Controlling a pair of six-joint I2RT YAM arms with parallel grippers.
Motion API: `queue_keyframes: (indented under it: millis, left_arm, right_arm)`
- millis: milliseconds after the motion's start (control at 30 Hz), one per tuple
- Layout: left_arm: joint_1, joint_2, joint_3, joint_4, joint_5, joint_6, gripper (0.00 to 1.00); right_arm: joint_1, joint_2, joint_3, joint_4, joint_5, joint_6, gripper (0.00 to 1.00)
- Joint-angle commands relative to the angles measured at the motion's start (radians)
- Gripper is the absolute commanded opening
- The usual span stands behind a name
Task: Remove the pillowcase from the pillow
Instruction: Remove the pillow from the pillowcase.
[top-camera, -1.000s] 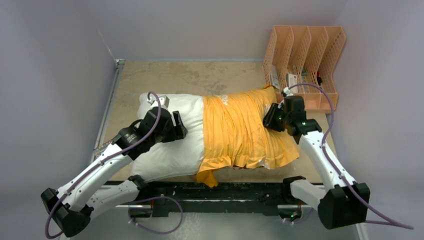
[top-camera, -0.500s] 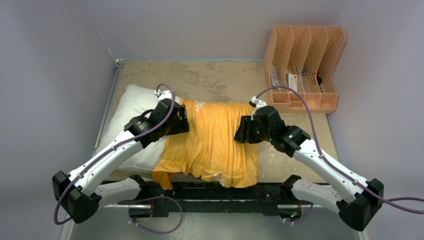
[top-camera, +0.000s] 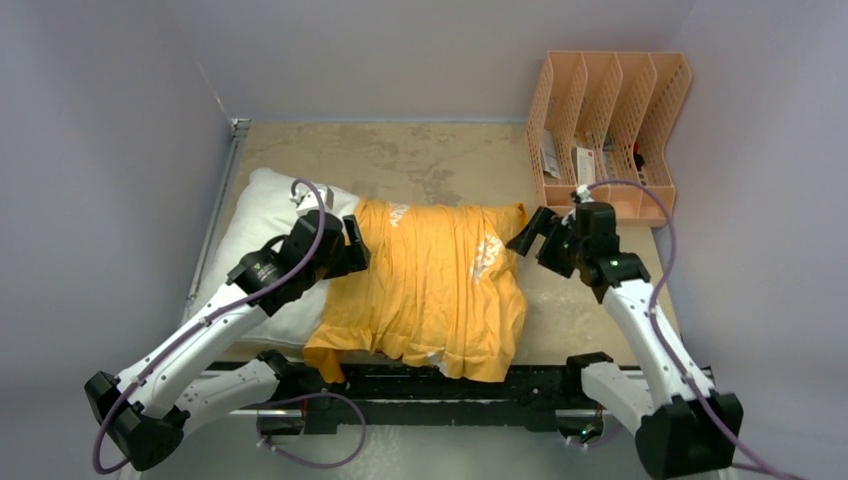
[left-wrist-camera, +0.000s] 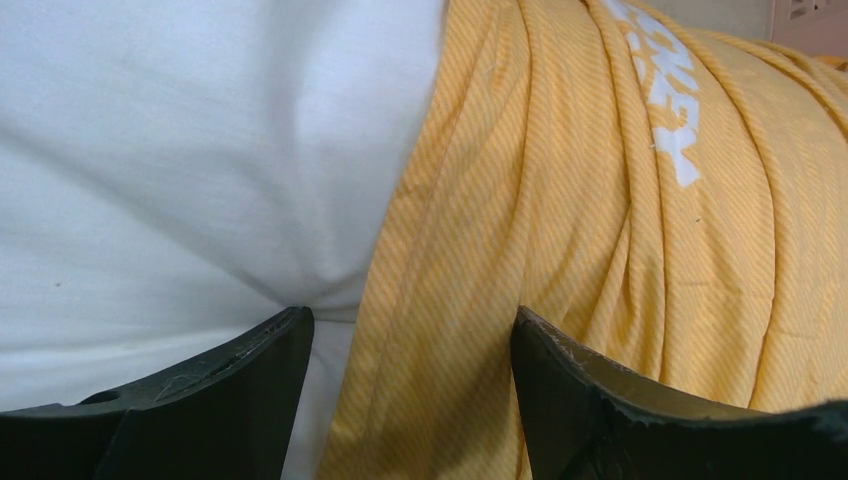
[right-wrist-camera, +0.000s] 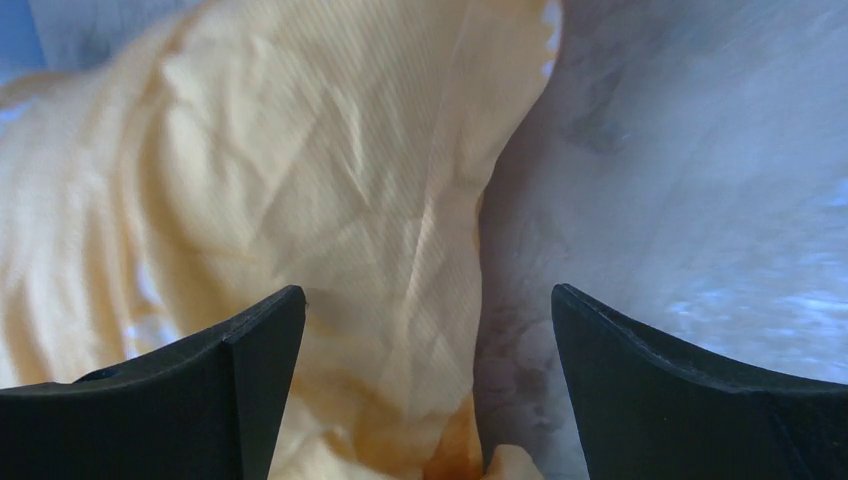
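My right gripper should now go down to the pillowcase's edge by the lettering (left-wrist-camera: 665, 100) just below, which is already between its open fingers. Then it should close on that fold.
The white pillow (top-camera: 262, 215) lies on the left of the table, its right part inside the orange-yellow pillowcase (top-camera: 430, 290), which is bunched in folds with white lettering (left-wrist-camera: 665, 100) on top. My left gripper (top-camera: 350, 250) presses into the pillow at the pillowcase's open hem. Its jaws are wide, one fingertip on bare pillow (left-wrist-camera: 200, 150), the other on orange cloth (left-wrist-camera: 600, 250), pinching nothing between them (left-wrist-camera: 410, 320). My right gripper (top-camera: 528, 238) hangs open just off the pillowcase's far right corner (right-wrist-camera: 300, 150), holding nothing (right-wrist-camera: 428, 300).
A peach desk organiser (top-camera: 610, 130) with papers stands at the back right, just behind the right wrist. Bare mottled table (top-camera: 400, 160) lies behind the pillow and to its right (right-wrist-camera: 680, 180). Grey walls close in on both sides. A black rail (top-camera: 450, 385) runs along the near edge.
My right gripper has opened, let go of the pillowcase and drawn back to the right. The pillowcase's right end has dropped and spread out. My left arm has shifted slightly left.
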Motion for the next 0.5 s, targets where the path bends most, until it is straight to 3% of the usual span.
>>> queue_keyframes:
  millis: [0, 67, 133, 233, 367, 433, 467]
  left_arm:
    - [0.002, 0.007, 0.032, -0.069, 0.005, 0.007, 0.72]
    - [0.003, 0.008, 0.042, -0.069, 0.006, 0.01, 0.72]
    - [0.003, 0.012, 0.05, -0.071, 0.009, 0.014, 0.72]
    - [0.002, 0.017, 0.053, -0.079, 0.011, 0.015, 0.72]
    - [0.003, 0.016, 0.05, -0.107, -0.035, 0.011, 0.72]
    - [0.002, 0.038, 0.069, -0.206, -0.17, -0.011, 0.73]
    - [0.002, 0.054, 0.081, -0.266, -0.242, -0.024, 0.75]
  right_arm:
    - [-0.009, 0.069, -0.165, 0.357, -0.387, 0.145, 0.94]
    - [-0.01, 0.1, -0.24, 0.489, -0.468, 0.229, 0.93]
    - [-0.011, 0.123, -0.288, 0.604, -0.51, 0.273, 0.86]
    - [-0.014, 0.094, -0.312, 0.623, -0.479, 0.288, 0.59]
    - [-0.042, -0.016, -0.228, 0.347, -0.266, 0.183, 0.22]
    - [-0.051, -0.039, -0.154, 0.182, -0.098, 0.104, 0.0]
    - [-0.056, -0.045, -0.117, 0.115, -0.029, 0.065, 0.0]
